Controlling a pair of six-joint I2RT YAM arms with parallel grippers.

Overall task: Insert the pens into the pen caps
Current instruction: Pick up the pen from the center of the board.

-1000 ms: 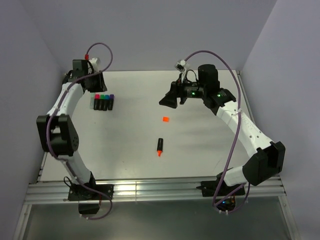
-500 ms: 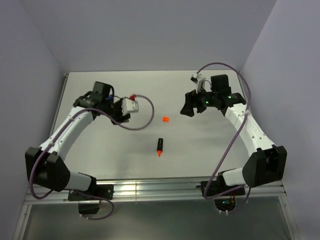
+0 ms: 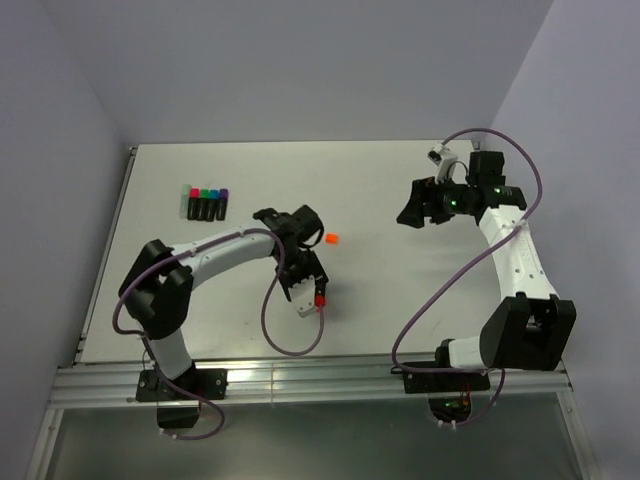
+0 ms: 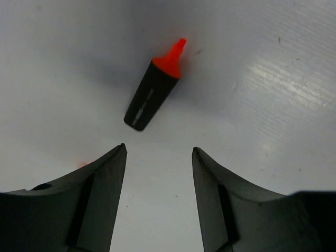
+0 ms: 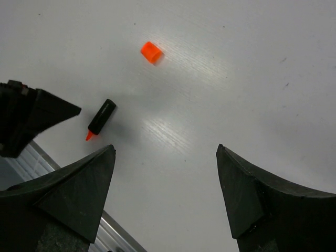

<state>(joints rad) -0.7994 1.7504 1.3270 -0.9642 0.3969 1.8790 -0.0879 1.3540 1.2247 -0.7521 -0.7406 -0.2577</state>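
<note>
The pen's body lies at a slant to the left gripper's open fingers, so the left gripper next needs to turn in line with the pen's black body (image 4: pixel 152 97) and move back and down to close there.
An uncapped pen (image 4: pixel 155 92) with a black barrel and an orange tip lies on the table just ahead of my left gripper (image 4: pixel 159 149), which is open and empty. From the right wrist the same pen (image 5: pixel 101 118) shows with the left fingers (image 5: pixel 37 118) beside it. In the top view my left wrist (image 3: pixel 300 265) covers most of the pen. The orange pen cap (image 3: pixel 331 239) (image 5: pixel 151 51) lies alone a little farther back. My right gripper (image 3: pixel 410 212) (image 5: pixel 165 149) hovers open and empty at the right, well away from both.
Several capped pens (image 3: pixel 205 203) stand in a row at the back left, with pink, green, blue and purple caps. A metal rail (image 3: pixel 300 378) runs along the table's near edge. Grey walls close in the left, back and right sides.
My left arm swung from the capped pens at the back left to the centre over the orange pen, and its jaws widened. The right arm drew back to the right.
</note>
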